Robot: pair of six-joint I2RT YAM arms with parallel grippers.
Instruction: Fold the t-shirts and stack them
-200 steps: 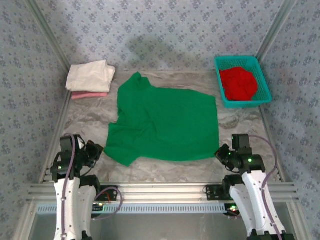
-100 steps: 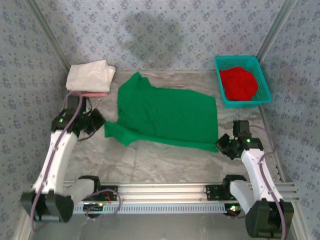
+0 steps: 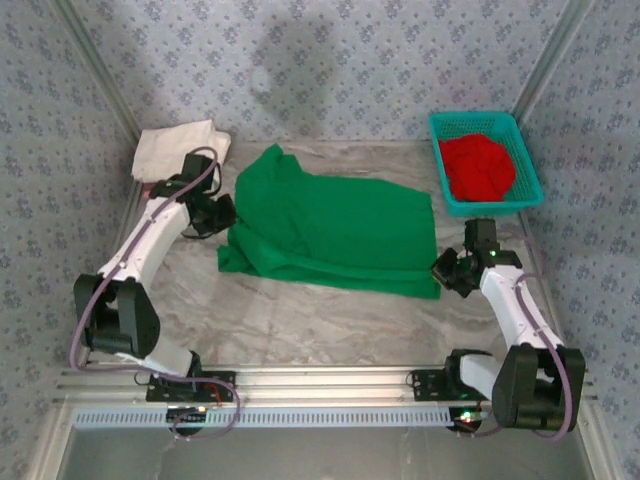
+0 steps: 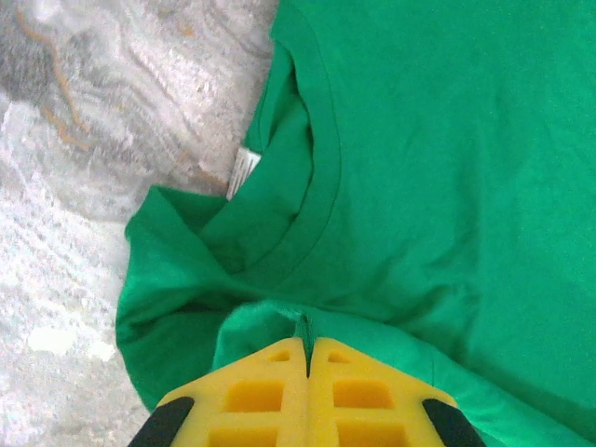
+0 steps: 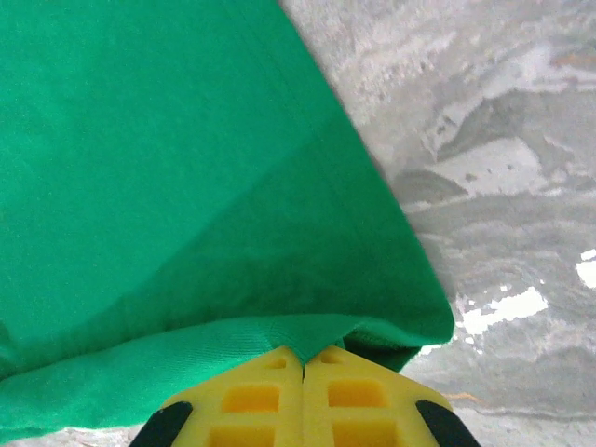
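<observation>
I should carry the pinched cloth outward toward the shirt's collar [image 4: 326,149] with my left gripper and release it, as that end is still bunched below the collar.
The green t-shirt [image 3: 335,225] lies mid-table with a strip along its near edge folded up, the far half uncovered. My left gripper [image 3: 222,213] is shut on the shirt's left end, pinching green cloth [image 4: 305,328] just below the collar [image 4: 307,200]. At the fold's right corner my right gripper [image 3: 445,272] is shut on the hem [image 5: 307,337]. A red t-shirt [image 3: 477,167] sits bunched in the teal basket [image 3: 450,205] at back right. At back left a folded cream-white t-shirt [image 3: 170,148] rests on a pink one that my left arm hides.
The marbled tabletop [image 3: 300,320] lies bare in front of the folded shirt. Patterned walls [image 3: 330,60] close in the back and both sides. A metal rail [image 3: 320,380] runs along the near edge by the arm bases.
Both grippers have carried the green shirt's near edge away from me, folding it in a little. The left arm has reached far back-left; the right moved less.
</observation>
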